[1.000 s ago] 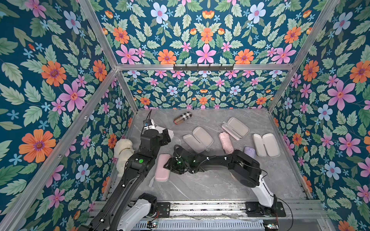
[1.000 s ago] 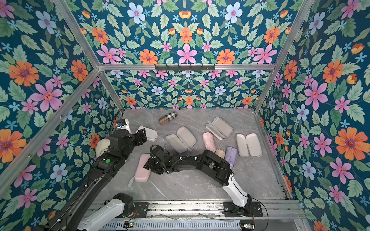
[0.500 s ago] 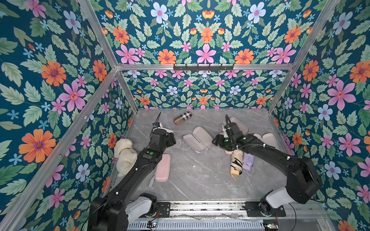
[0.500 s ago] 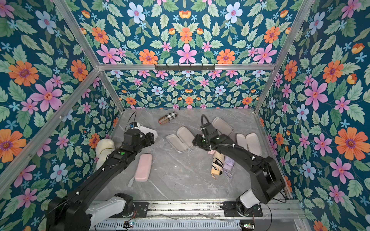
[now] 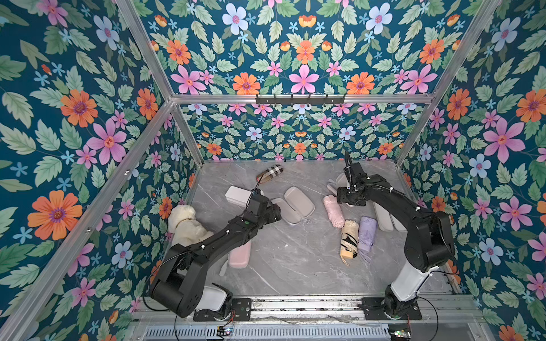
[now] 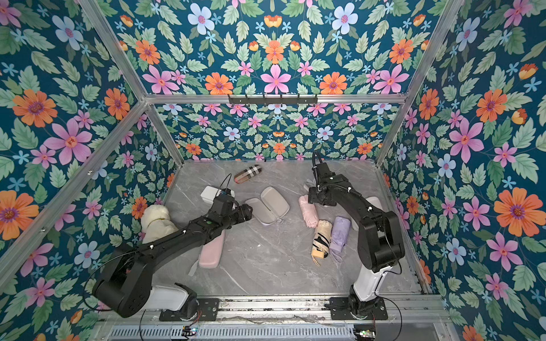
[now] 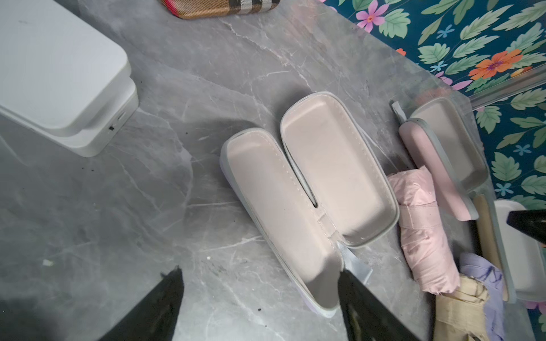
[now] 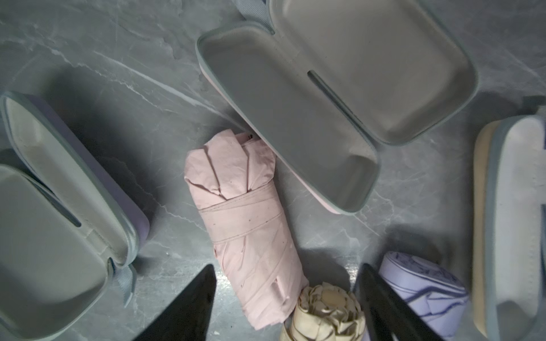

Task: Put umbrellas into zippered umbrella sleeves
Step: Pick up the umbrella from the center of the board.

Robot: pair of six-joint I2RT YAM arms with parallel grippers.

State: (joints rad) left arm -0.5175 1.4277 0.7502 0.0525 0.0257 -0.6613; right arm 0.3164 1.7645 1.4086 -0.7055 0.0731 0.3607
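I need to lower my left gripper next, turning it on the way, onto the lavender-backed sleeve's outer long rim on its closer half, because that rim runs at a slant to the fingers.
Three umbrellas lie together right of centre: a pale pink umbrella, a cream one and a lavender one. My right gripper hovers open over the pink umbrella's near end, touching nothing. An open lavender-backed sleeve lies in the middle. My left gripper is open at its end, one finger beside the rim. An open pink sleeve and an open tan-yellow sleeve lie by the right arm. A closed pink sleeve lies under the left arm.
A white box and a white plush toy sit at the left. A tan plaid roll lies near the back wall. Floral walls close in on three sides. Bare marble table stretches across the front middle.
The right arm has swung from the closed pink sleeve on the left over to the pink umbrella. The left gripper has moved from the white box toward the middle open sleeve.
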